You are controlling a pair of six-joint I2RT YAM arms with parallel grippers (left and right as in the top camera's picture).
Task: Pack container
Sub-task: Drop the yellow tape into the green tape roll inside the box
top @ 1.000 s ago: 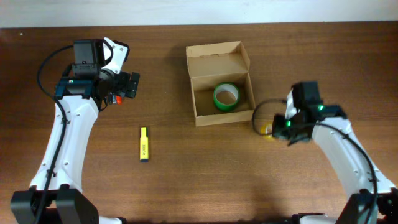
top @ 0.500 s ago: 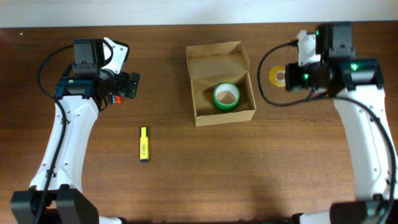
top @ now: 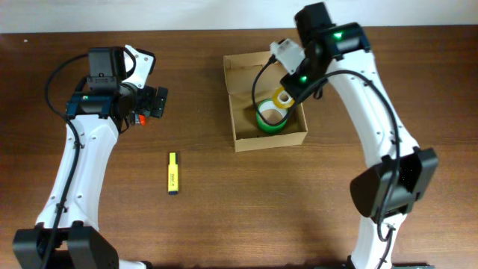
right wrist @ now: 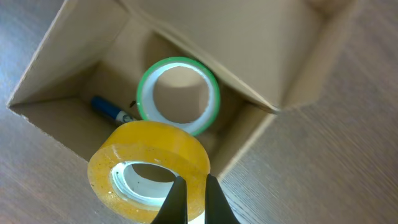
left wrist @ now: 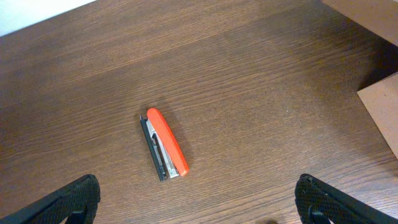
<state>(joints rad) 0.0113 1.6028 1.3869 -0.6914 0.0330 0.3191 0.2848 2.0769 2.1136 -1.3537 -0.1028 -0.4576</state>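
Note:
The right gripper shifts to the left in the overhead view next, and down over the green roll's open middle, because the smaller yellow roll fits inside.
The container, an open tan cardboard box, stands at the table's middle back with its flap folded back. Inside lie a green tape roll and a blue pen. My right gripper is shut on the wall of a yellow tape roll and holds it above the box's right half. In the right wrist view the fingers pinch the yellow roll over the green roll. My left gripper is open and empty, left of the box.
A red stapler lies on the table under my left gripper; it also shows in the overhead view. A yellow highlighter lies front left. A corner of the box shows in the left wrist view.
My right arm lifted the yellow tape roll from the table right of the box, swung it back and left, and now holds it over the box. The left arm has not moved.

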